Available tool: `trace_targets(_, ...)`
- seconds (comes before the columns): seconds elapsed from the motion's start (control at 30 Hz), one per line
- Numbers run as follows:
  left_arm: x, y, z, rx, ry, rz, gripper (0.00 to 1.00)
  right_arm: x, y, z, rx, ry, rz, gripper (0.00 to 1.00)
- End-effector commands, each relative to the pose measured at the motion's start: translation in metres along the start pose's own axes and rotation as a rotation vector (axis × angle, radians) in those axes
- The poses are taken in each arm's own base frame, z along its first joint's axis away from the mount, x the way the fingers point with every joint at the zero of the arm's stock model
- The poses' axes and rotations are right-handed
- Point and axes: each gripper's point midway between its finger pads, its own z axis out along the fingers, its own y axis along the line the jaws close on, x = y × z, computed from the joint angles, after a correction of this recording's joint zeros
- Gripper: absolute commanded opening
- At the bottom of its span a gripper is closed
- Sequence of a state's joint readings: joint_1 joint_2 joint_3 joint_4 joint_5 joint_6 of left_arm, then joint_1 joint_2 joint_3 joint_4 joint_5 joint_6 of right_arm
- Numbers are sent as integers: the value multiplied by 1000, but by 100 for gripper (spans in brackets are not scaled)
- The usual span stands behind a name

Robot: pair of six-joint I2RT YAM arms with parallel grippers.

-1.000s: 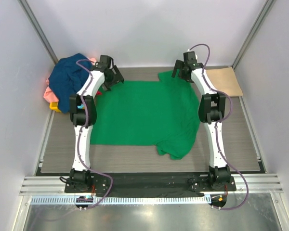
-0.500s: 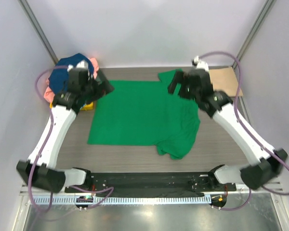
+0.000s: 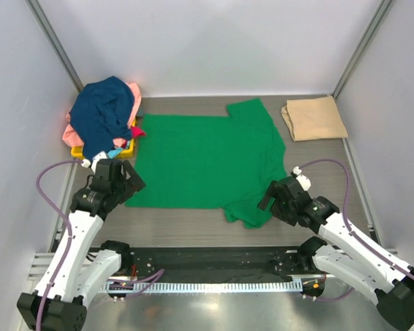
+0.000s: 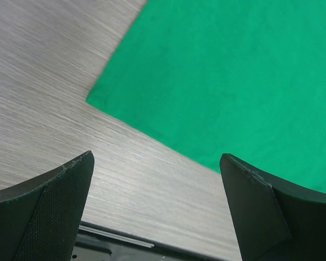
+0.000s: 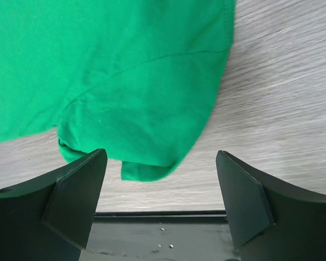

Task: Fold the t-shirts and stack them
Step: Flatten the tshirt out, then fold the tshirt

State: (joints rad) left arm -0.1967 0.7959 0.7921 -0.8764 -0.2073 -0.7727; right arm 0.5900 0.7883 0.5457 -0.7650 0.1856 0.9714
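I need to lower my open left gripper next onto the green t-shirt's near bin-side corner (image 3: 130,203) (image 4: 100,99) and close the fingers, because that corner is lying flat and the tabletop around it is bare.
A bright green t-shirt (image 3: 207,160) lies spread flat on the table, with its near right part bunched into a fold (image 3: 248,214). My left gripper (image 3: 130,183) is open and empty, just above the shirt's near left corner (image 4: 95,99). My right gripper (image 3: 269,199) is open and empty beside the bunched near right fold (image 5: 146,130). A folded tan t-shirt (image 3: 314,118) lies at the far right. A heap of navy and salmon pink tees (image 3: 105,116) sits at the far left.
The heap rests on a yellow bin (image 3: 127,147) by the left wall. The table's dark front rail (image 3: 214,256) runs along the near edge and shows in both wrist views. Grey walls close in the left, right and back.
Both arms have drawn back from the shirt's far corners to its near edge, with grippers open. The green shirt now lies flat and the tan shirt is uncovered.
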Motion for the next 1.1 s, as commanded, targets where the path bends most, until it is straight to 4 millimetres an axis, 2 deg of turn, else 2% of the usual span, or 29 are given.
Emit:
trace_targets(0.0, -1, 7, 24, -70, 15, -85, 99, -6, 11, 10, -31, -40, 80, 88)
trace_targets(0.1, 19, 19, 45, -91, 82, -163, 99, 2, 10, 18, -23, -7, 95, 88)
trace_targets(0.3, 23, 41, 65, -141, 89, -305, 99, 26, -7, 23, -14, 56, 143, 85)
trace_targets(0.4, 32, 52, 76, -168, 103, -341, 99, 37, -13, 26, -26, 80, 165, 80)
trace_targets(0.6, 36, 64, 90, -163, 59, -402, 96, 51, -9, 39, -69, 129, 173, 63)
trace_targets(0.63, 36, 65, 92, -168, 56, -405, 96, 50, -5, 40, -80, 128, 174, 55)
trace_targets(0.7, 40, 67, 96, -172, 67, -404, 95, 51, -4, 42, -79, 135, 169, 49)
trace_targets(0.73, 42, 67, 98, -176, 75, -401, 95, 51, -4, 42, -79, 135, 166, 40)
trace_targets(0.8, 46, 70, 102, -184, 83, -400, 94, 50, -4, 42, -79, 132, 157, 33)
trace_targets(0.9, 48, 73, 106, -192, 79, -404, 91, 49, -5, 42, -73, 124, 149, 16)
trace_targets(1.07, 49, 75, 111, -200, 78, -399, 82, 42, -5, 42, -66, 94, 151, 7)
